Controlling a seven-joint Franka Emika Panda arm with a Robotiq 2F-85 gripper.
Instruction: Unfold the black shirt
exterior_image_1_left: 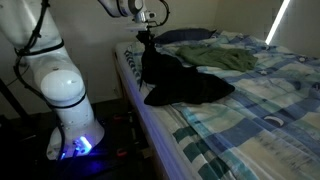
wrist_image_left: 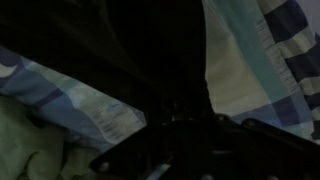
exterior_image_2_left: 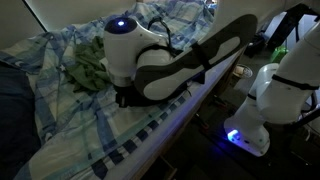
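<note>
The gripper moves down toward the sheet's checked border (exterior_image_2_left: 125, 148) (wrist_image_left: 299, 58) next and releases the peak. That border lies below the gripper, toward the right in the wrist view.
The black shirt (exterior_image_1_left: 185, 82) lies bunched on the near edge of the bed, with one part pulled up into a peak. My gripper (exterior_image_1_left: 148, 40) is at the top of that peak and looks shut on the cloth. In the wrist view the black shirt (wrist_image_left: 160, 60) fills the middle of the picture and the dark fingers show below it. In an exterior view the arm (exterior_image_2_left: 180, 62) covers the shirt, and only the gripper end (exterior_image_2_left: 122, 97) shows low over the bed.
A green garment (exterior_image_1_left: 222, 58) lies crumpled behind the shirt and shows in both exterior views (exterior_image_2_left: 88, 66). The bed has a blue plaid sheet (exterior_image_1_left: 250, 110). A dark pillow (exterior_image_1_left: 185, 35) lies at the head. The robot base (exterior_image_1_left: 65, 95) stands beside the bed.
</note>
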